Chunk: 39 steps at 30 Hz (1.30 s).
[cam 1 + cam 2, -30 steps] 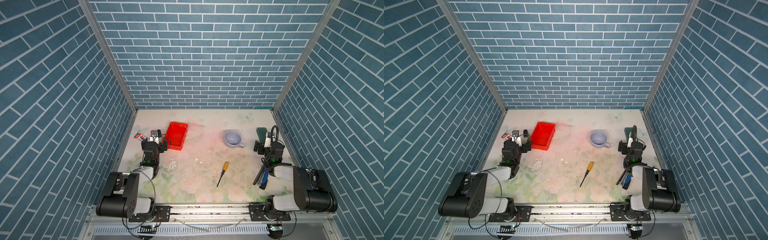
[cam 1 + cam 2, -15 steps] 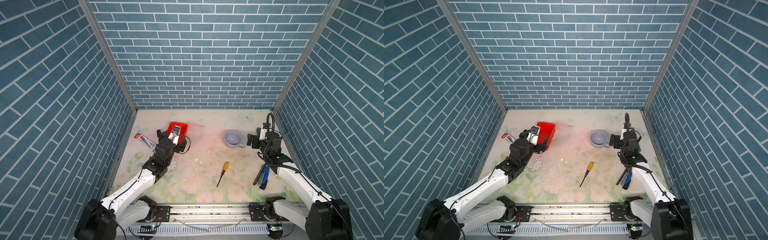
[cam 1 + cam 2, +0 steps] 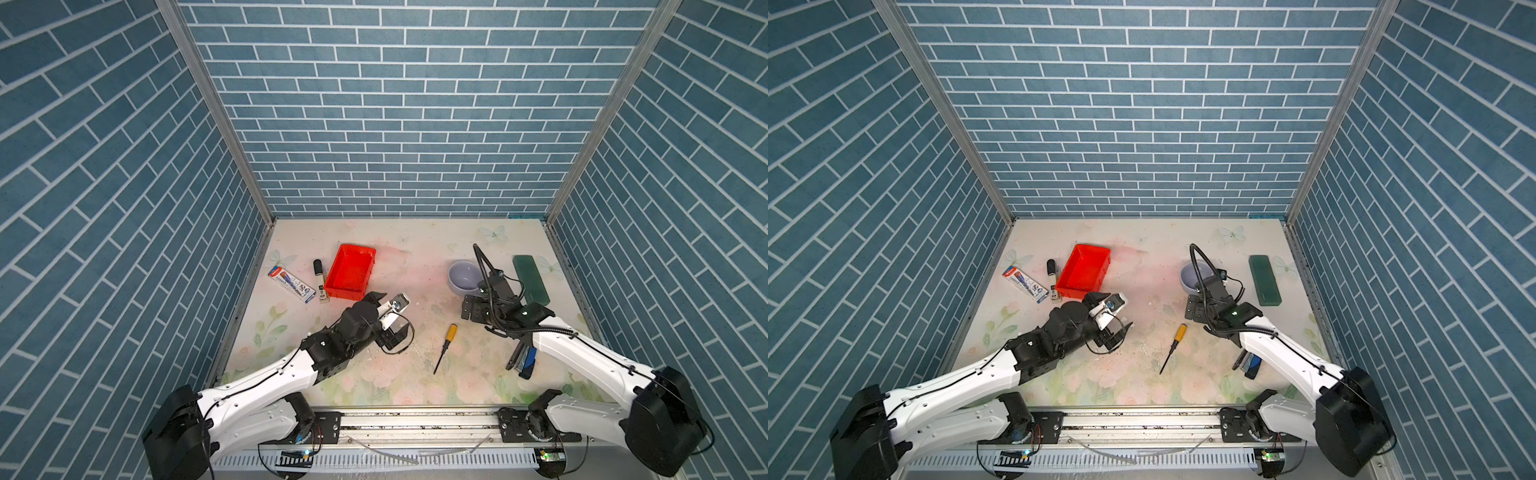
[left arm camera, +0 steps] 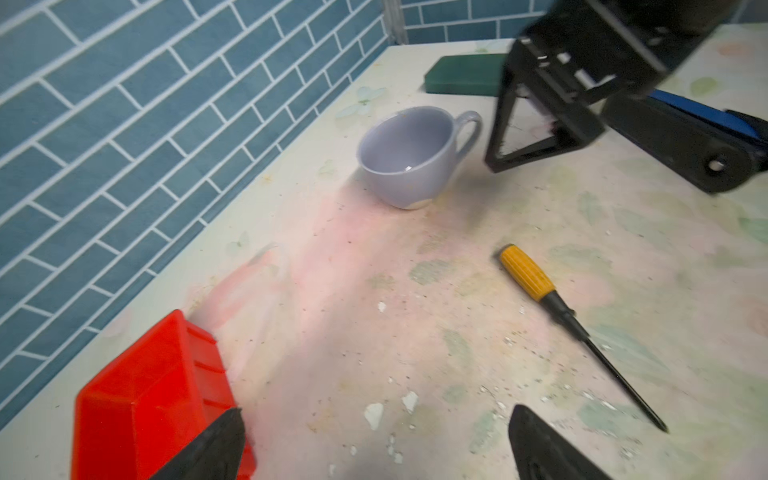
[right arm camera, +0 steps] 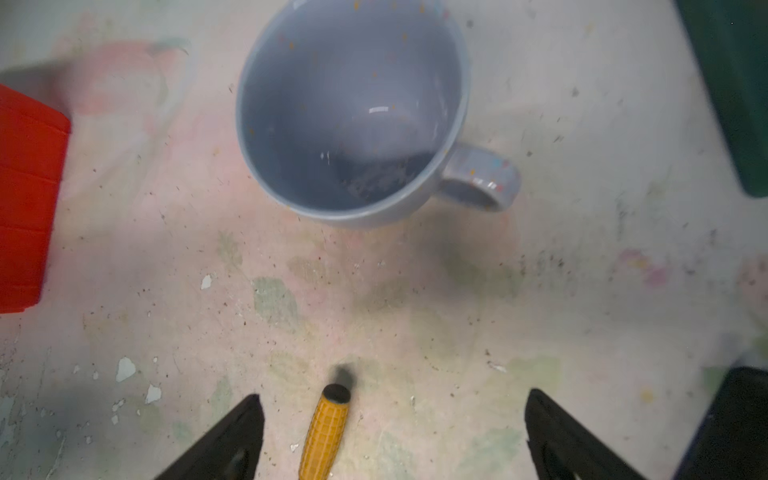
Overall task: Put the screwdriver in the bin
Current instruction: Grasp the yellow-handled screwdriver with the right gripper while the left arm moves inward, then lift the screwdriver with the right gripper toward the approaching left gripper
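The robot will next lower its right gripper and shift it toward the bin's side to center the handle's end with the black cap [image 3: 454,325] [image 5: 336,392] between its fingers before closing, because that end lies below, nearer the finger on that side.
The screwdriver [image 3: 445,347] [image 3: 1172,348], with a yellow-orange handle and thin black shaft, lies flat on the table's middle front. The red bin [image 3: 351,270] [image 3: 1083,272] stands empty at the back left. My right gripper [image 3: 471,313] [image 3: 1197,311] [image 5: 392,401] hangs open just behind the handle's end. In the right wrist view the handle [image 5: 326,432] lies between the fingers, nearer one, touching neither. My left gripper [image 3: 388,320] [image 3: 1111,318] [image 4: 376,415] is open and empty in front of the bin [image 4: 149,395], left of the screwdriver [image 4: 569,320].
A pale lavender cup [image 3: 464,276] stands behind the right gripper, with a flat dark green block [image 3: 530,278] to its right. A blue and black stapler [image 3: 525,361] lies under the right arm. A black-capped marker [image 3: 319,280] and a printed packet [image 3: 291,284] lie left of the bin.
Both arms have unfolded from their rest poses and reached towards the table's middle. The right gripper came from beside the cup down to the screwdriver's handle end; the left moved off the bin.
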### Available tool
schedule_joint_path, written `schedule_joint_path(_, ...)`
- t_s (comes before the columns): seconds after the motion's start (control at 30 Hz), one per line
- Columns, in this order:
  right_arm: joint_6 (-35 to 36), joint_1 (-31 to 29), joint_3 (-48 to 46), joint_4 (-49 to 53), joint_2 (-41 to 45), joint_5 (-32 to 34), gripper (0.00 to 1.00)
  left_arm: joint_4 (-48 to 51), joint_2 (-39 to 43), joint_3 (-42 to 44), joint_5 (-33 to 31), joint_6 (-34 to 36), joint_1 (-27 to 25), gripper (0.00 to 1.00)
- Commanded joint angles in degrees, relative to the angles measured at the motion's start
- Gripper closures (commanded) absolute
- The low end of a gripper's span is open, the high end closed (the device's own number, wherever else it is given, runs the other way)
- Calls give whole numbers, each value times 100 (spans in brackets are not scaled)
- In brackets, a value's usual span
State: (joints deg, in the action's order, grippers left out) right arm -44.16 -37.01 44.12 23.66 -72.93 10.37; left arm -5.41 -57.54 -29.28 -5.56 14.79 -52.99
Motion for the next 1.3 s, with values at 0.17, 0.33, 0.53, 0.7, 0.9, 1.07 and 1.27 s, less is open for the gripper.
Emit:
schedule_joint_path(0.17, -857, -280, 647, 112, -1225, -592, 14, -742, -105, 454, 309, -115, -188, 0)
schedule_joint_path(0.33, -938, -280, 1054, 440, -1772, -623, 31, -729, -60, 613, 282, -2, -203, 0)
schedule_joint_path(0.53, -1100, -281, 1262, 822, -1992, -702, 54, -649, 133, 762, 126, 149, -201, 0)
schedule_joint_path(0.7, -1200, -280, 1492, 1175, -2178, -1004, 57, -566, 164, 777, 110, 183, -203, 0)
schedule_joint_path(0.9, -1114, -271, 1659, 1215, -2502, -1260, 59, -713, 303, 926, -27, 230, -201, 0)
schedule_joint_path(1.07, -1098, -230, 1723, 1228, -2687, -1431, 68, -678, 279, 893, -72, 253, -202, 0)
schedule_joint_path(1.27, -1068, -192, 1672, 1172, -2624, -1442, 82, -523, 76, 654, 55, 225, -203, 0)
